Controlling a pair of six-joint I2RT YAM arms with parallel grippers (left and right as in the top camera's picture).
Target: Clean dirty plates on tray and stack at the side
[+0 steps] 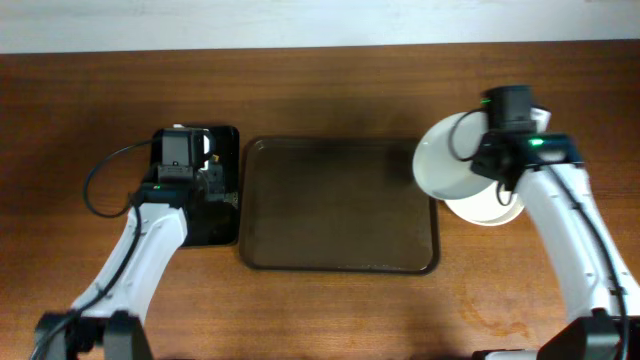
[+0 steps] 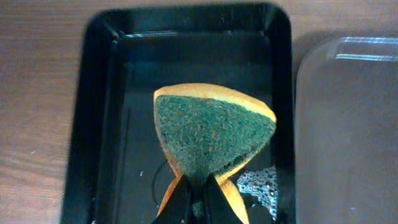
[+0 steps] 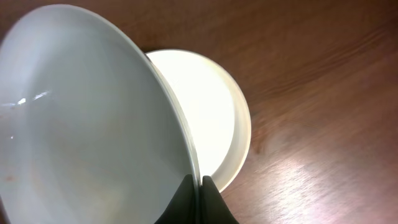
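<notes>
Next, my right gripper will lower and tip its plate level onto the white plate atop the table, since the held plate hangs tilted above that one.
My right gripper (image 1: 497, 172) (image 3: 200, 182) is shut on the rim of a white plate (image 1: 448, 160) (image 3: 87, 118), holding it tilted above the table right of the dark brown tray (image 1: 340, 205). A faint orange speck shows on its inner face. Under it a white plate (image 1: 490, 212) (image 3: 208, 112) lies flat on the table; I cannot tell whether it is a stack. My left gripper (image 1: 205, 185) (image 2: 199, 186) is shut on a folded sponge (image 2: 211, 134), green scourer face out with orange edges, over the small black tray (image 1: 215, 225) (image 2: 99, 124).
The brown tray holds nothing; its edge shows at the right of the left wrist view (image 2: 348, 124). Soap foam (image 2: 258, 183) and water lie in the black tray. A pale wall strip (image 1: 300, 25) runs along the table's far edge.
</notes>
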